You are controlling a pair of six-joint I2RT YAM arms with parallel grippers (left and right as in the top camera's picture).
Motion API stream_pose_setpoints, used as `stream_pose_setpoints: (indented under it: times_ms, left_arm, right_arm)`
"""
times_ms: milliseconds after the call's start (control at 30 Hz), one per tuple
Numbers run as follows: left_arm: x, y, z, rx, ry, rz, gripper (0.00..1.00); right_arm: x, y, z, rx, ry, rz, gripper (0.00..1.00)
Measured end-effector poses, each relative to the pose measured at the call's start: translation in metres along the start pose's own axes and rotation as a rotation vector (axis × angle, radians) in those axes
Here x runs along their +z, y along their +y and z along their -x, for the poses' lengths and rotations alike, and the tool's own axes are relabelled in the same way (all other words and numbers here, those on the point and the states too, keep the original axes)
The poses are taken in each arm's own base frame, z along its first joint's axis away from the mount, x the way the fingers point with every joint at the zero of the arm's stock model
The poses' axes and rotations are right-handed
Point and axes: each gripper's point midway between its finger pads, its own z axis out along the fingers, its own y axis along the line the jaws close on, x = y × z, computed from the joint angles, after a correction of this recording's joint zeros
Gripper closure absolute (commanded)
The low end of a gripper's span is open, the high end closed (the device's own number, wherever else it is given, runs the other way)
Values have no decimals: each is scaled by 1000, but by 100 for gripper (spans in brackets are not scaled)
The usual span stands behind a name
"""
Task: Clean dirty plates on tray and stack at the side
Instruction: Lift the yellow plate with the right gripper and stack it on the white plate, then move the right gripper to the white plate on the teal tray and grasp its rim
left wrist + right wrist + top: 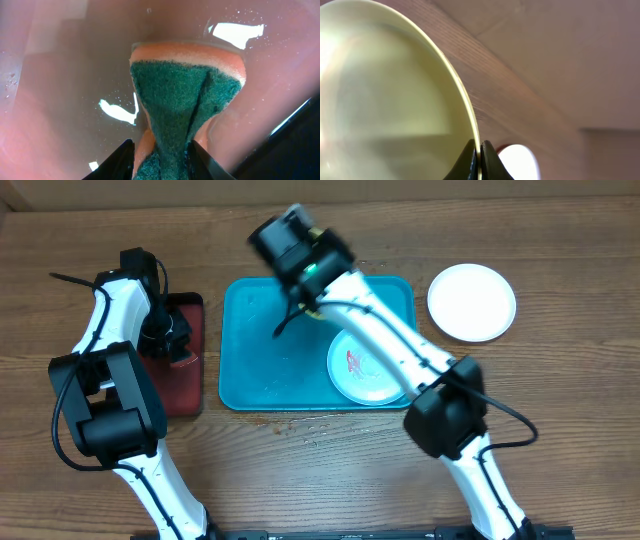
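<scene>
My right gripper should turn the yellow-green plate flat next and lower it onto the white plate, because the white plate [519, 163] is already set aside.
The teal tray [250, 370] lies mid-table. A pale mint-blue plate [365, 370] with a red smear sits in its right half. A white plate [472, 302] lies on the table to the right of the tray and also shows in the right wrist view [517, 160]. My right gripper [480, 160] is shut on the rim of the yellow-green plate [385, 95], held on edge in the air; in the overhead view the gripper [290, 242] is over the tray's far edge and hides that plate. My left gripper [161, 160] is shut on a green-and-orange sponge [185, 95].
A dark red tray [185, 380] lies left of the teal tray; my left gripper [170, 340] holds the sponge over its wet surface [65, 75]. The right arm crosses above the teal tray's right half. Water drops lie on the table near the tray's front edge.
</scene>
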Motion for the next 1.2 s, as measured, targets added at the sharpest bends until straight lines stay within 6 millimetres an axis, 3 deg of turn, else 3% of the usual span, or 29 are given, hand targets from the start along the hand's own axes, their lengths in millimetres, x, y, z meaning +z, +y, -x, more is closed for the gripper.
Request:
stream_pose_setpoints:
  times_ms: [200,300,433,600,733,867,1000,1133,1200]
  left_arm:
    - [0,0,0,0,0,0,65]
    - [0,0,0,0,0,0,65]
    - [0,0,0,0,0,0,65]
    - [0,0,1,-1,-2,-1,65]
    - [0,0,1,0,-3,-1,65]
    - [0,0,1,-1,-2,-1,65]
    - [0,0,1,-1,-2,-1,64]
    - [0,0,1,0,-2,-1,64]
    - [0,0,1,-1,-2,-1,64]
  right_arm:
    - [38,-31,-39,234,160,325,96]
    - [60,-58,-67,420,268,445,96]
    - [82,-106,-121,621,436,502,96]
    - [93,-168,-200,815,640,481,96]
    - [98,-200,-245,918,725,456,96]
    - [109,-210,-279,972,780,438,96]
    - [122,-211,-299,1005,799,427,95]
    - [132,-206,-311,1019,811,426,79]
    - [135,-202,-312,1021,811,427,61]
